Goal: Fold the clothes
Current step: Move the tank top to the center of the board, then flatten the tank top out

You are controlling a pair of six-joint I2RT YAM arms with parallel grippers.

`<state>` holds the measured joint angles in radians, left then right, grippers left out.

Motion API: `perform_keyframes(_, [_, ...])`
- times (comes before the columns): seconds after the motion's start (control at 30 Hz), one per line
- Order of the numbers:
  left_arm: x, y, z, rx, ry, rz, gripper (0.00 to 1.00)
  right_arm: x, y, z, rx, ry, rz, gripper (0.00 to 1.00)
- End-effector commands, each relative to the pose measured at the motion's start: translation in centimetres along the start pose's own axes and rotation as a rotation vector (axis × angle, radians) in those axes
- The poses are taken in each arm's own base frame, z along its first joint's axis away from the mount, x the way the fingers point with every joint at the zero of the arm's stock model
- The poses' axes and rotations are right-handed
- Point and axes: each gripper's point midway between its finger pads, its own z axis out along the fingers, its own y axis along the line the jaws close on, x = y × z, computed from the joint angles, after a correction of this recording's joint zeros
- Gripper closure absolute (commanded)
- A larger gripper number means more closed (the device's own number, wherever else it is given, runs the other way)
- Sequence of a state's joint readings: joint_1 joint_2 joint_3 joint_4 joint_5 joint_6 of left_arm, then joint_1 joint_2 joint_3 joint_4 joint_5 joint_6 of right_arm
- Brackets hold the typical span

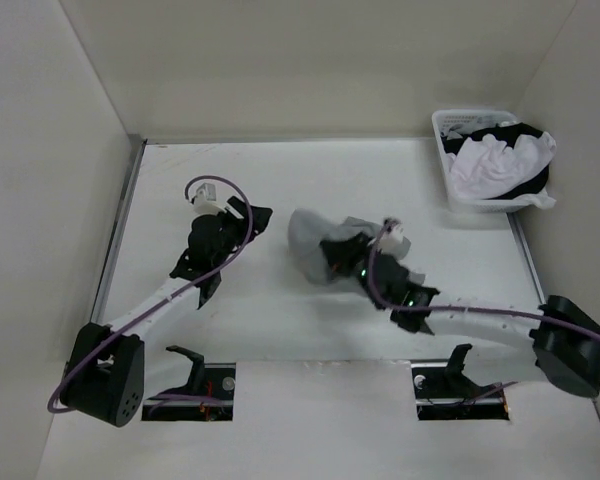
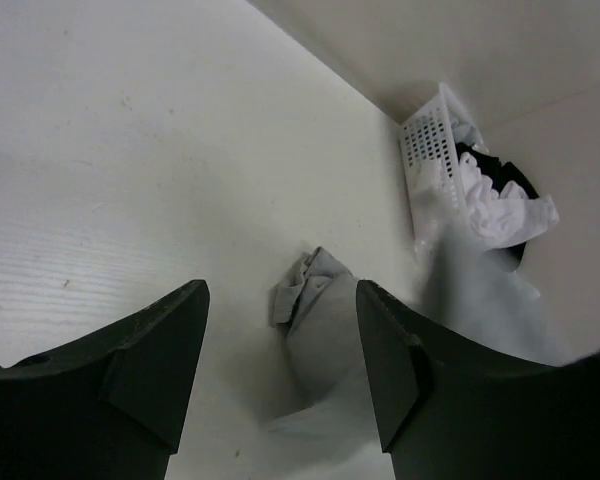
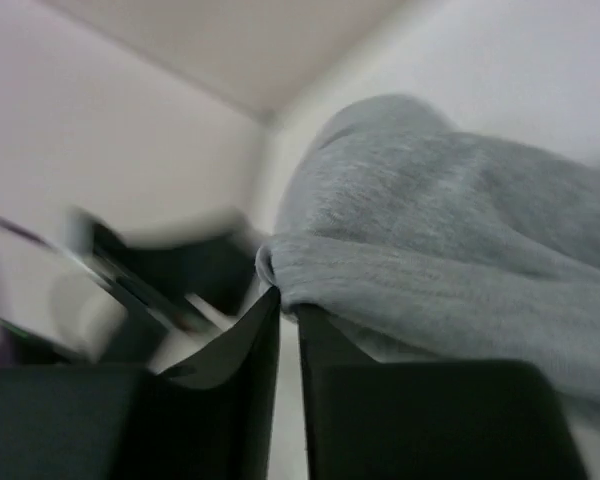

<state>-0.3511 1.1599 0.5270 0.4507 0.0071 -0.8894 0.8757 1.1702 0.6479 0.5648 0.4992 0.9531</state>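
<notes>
I will next move my left gripper back and down onto the near corner of the clothes, because that corner is below the gripper and closer to my base.
The clothes, a grey knit top, lie bunched in a heap at the middle of the table. My right gripper moves above the heap's middle, holding part of it up. In the right wrist view its fingers stand only a narrow slit apart, and a rolled hem of the clothes is caught at their tips, at the right gripper. My left gripper hovers just left of the heap, apart from it. In the left wrist view the left gripper is part open, with the clothes lying on the table beyond the gap.
A white perforated basket stands at the back right corner, holding a white garment and a black garment. The same basket shows in the left wrist view. Walls enclose the table on three sides.
</notes>
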Motion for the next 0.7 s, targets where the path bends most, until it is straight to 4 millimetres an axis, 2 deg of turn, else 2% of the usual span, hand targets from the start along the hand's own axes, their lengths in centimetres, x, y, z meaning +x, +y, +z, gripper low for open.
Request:
perform_keyframes(0.0, [2.1,2.0,-1.0,-0.046,0.058,-0.027,0.41,5.0,-3.0,-4.1,0.109,-0.024,0.011,0.77])
perform_keyframes(0.07, [4.0,3.7,-1.6,-0.091,0.108,-0.027,0.42,7.1,-3.1,-6.8,0.133,0.014,-0.035,0.63])
perform_keyframes(0.13, [5.7,5.6,-2.6,-0.142,0.155,-0.024,0.44,8.3,-3.2,-8.8,0.148,0.058,-0.090,0.61])
perform_keyframes(0.2, [6.8,7.9,-3.7,-0.212,0.182,-0.018,0.47,8.4,-4.1,-9.6,0.181,0.091,-0.129,0.60])
perform_keyframes(0.27, [7.4,9.9,-4.9,-0.283,0.195,-0.009,0.51,7.7,-5.2,-9.6,0.223,0.097,-0.174,0.66])
perform_keyframes(0.33, [7.6,11.4,-5.9,-0.346,0.197,0.010,0.56,6.3,-6.7,-9.0,0.280,0.092,-0.225,0.77])
perform_keyframes(0.43, [8.2,12.7,-7.2,-0.412,0.217,0.054,0.64,5.2,-9.4,-8.0,0.353,0.139,-0.254,0.89])
perform_keyframes(0.5, [9.2,13.2,-8.3,-0.451,0.278,0.079,0.72,4.9,-11.8,-7.8,0.406,0.186,-0.252,0.89])
perform_keyframes(0.57, [10.6,13.4,-9.7,-0.486,0.351,0.093,0.75,4.7,-13.6,-7.9,0.441,0.197,-0.245,0.85])
perform_keyframes(0.67, [13.2,14.0,-12.3,-0.559,0.464,0.077,0.77,4.5,-14.5,-7.9,0.439,0.188,-0.239,0.79])
